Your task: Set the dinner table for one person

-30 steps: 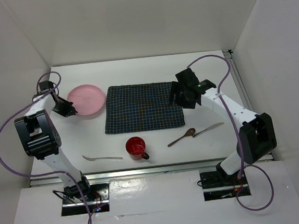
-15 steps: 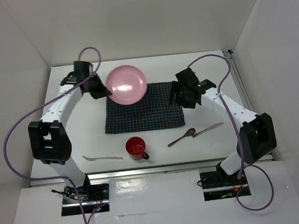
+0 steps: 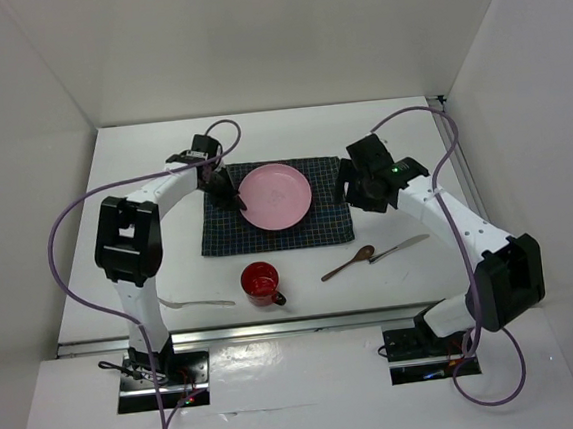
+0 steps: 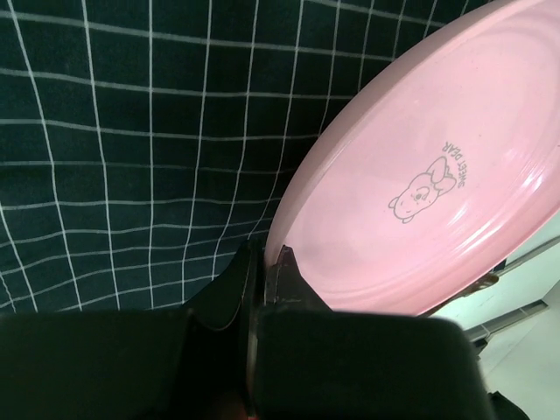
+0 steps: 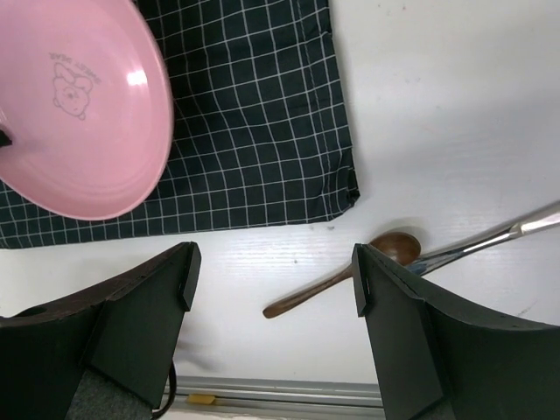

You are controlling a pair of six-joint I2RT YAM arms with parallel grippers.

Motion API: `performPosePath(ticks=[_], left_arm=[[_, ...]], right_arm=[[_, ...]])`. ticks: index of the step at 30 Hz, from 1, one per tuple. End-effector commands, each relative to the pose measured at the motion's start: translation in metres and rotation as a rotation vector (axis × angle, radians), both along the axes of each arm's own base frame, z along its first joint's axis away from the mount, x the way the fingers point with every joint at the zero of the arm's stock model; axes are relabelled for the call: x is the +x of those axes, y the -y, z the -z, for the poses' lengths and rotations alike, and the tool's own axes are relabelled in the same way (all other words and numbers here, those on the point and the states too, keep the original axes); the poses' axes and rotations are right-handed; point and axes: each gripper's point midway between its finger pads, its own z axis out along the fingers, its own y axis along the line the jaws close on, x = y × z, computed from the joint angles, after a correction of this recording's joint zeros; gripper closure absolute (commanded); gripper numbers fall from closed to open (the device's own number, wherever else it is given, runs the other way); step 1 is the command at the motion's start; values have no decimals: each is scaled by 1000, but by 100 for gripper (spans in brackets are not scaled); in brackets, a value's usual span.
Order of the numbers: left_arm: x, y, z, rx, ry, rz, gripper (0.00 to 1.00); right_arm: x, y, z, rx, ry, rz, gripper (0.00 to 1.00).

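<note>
The tilted plate needs to become level over the middle of the checked cloth (image 3: 269,238), so my left gripper should next lower the plate's pinched rim, then release the plate.
My left gripper (image 3: 230,191) is shut on the left rim of a pink plate (image 3: 276,195), pinching it between the jaws (image 4: 267,262). The plate (image 4: 420,184) is tilted over the middle of the dark navy checked cloth (image 3: 269,238); I cannot tell if it touches the cloth (image 4: 131,131). My right gripper (image 3: 356,183) is open and empty (image 5: 273,271), above the cloth's right edge. The cloth lies on the white dinner table (image 3: 410,133). The plate (image 5: 70,114) also shows at the left of the right wrist view.
A red mug (image 3: 260,282) stands in front of the cloth. A wooden spoon (image 3: 349,262) and a knife (image 3: 400,248) lie front right, also in the right wrist view: spoon (image 5: 350,276), knife (image 5: 499,236). A fork (image 3: 196,303) lies front left.
My left arm has lifted the pink plate from the table left of the cloth and swung it right, over the cloth. My right gripper has shifted slightly to the right.
</note>
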Motion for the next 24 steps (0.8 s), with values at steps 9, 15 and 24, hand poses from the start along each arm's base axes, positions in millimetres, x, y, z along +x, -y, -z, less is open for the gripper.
performPosePath(ticks=[9,15,24], left_arm=[[25,11,2,-8,33,4,100],[15,10,18,49,-15,6,86],[14,7,-4,144,12,15,7]], right_arm=[[-7,11,-3,-19,-7,31,18],[-7,11,-15,-11,13,31,18],[-7,-42,-59,49,114,-185,16]])
